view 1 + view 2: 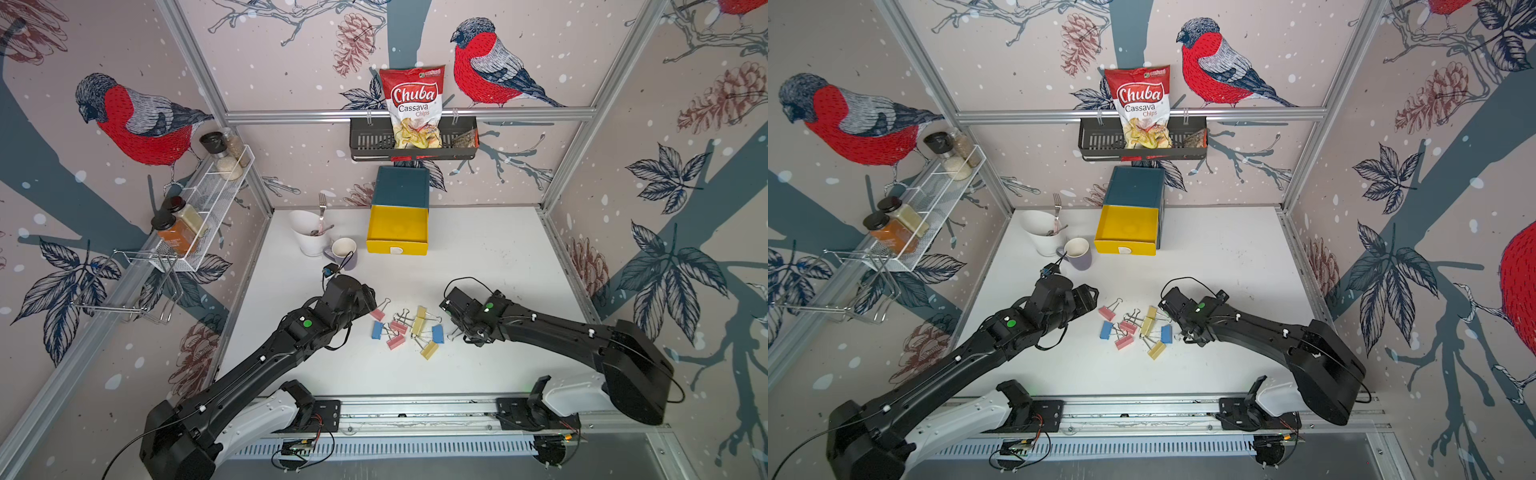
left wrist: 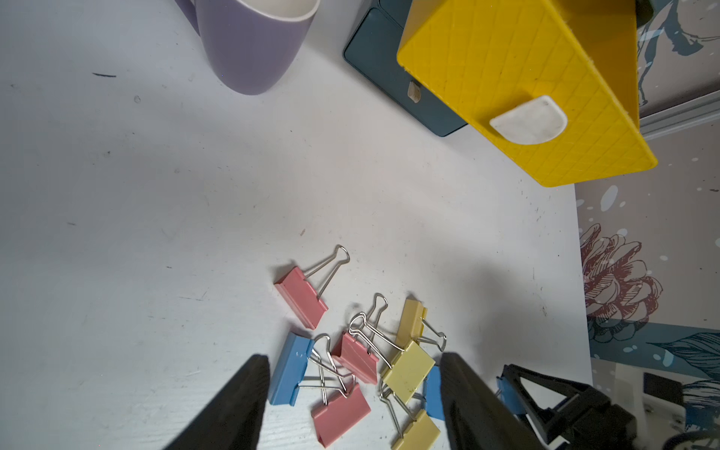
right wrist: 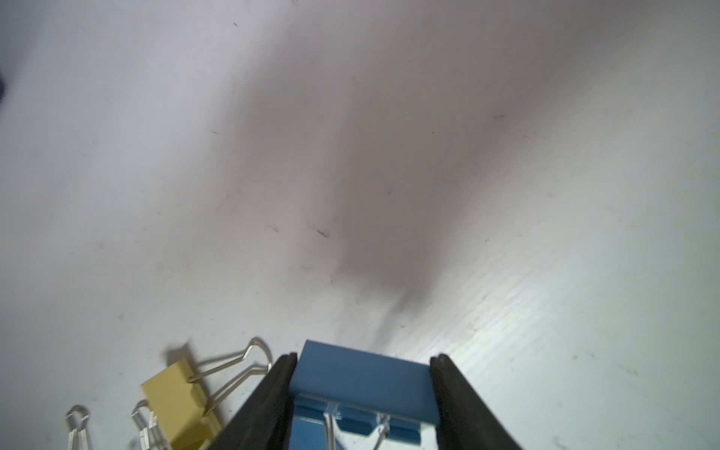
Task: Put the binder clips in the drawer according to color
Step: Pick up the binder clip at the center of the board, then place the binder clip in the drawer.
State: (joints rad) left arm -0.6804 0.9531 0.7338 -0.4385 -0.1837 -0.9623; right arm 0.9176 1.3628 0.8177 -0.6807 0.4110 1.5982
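My right gripper lifts the blue clip next, carries it outward over the drawer's inside and releases it, since the yellow drawer (image 1: 397, 228) stands open outward and higher.
Several pink, blue and yellow binder clips (image 1: 405, 328) lie in a loose heap on the white table between both arms. My left gripper (image 2: 353, 357) hovers open over the heap's left side, its fingers straddling a blue clip (image 2: 290, 368), pink clips and a yellow one (image 2: 409, 370). My right gripper (image 3: 364, 362) is at the heap's right edge, both fingers pressed against the ends of a blue binder clip (image 3: 362, 382), which is lifted off the table. The drawer chest (image 1: 401, 185) stands at the back with its yellow top drawer (image 1: 397, 228) pulled out.
A purple mug (image 1: 343, 249) and a white cup holding a fork (image 1: 307, 237) stand left of the chest. Above it on the back wall hangs a black basket (image 1: 365, 141) with a chips bag. A wire spice rack (image 1: 208, 199) is on the left wall.
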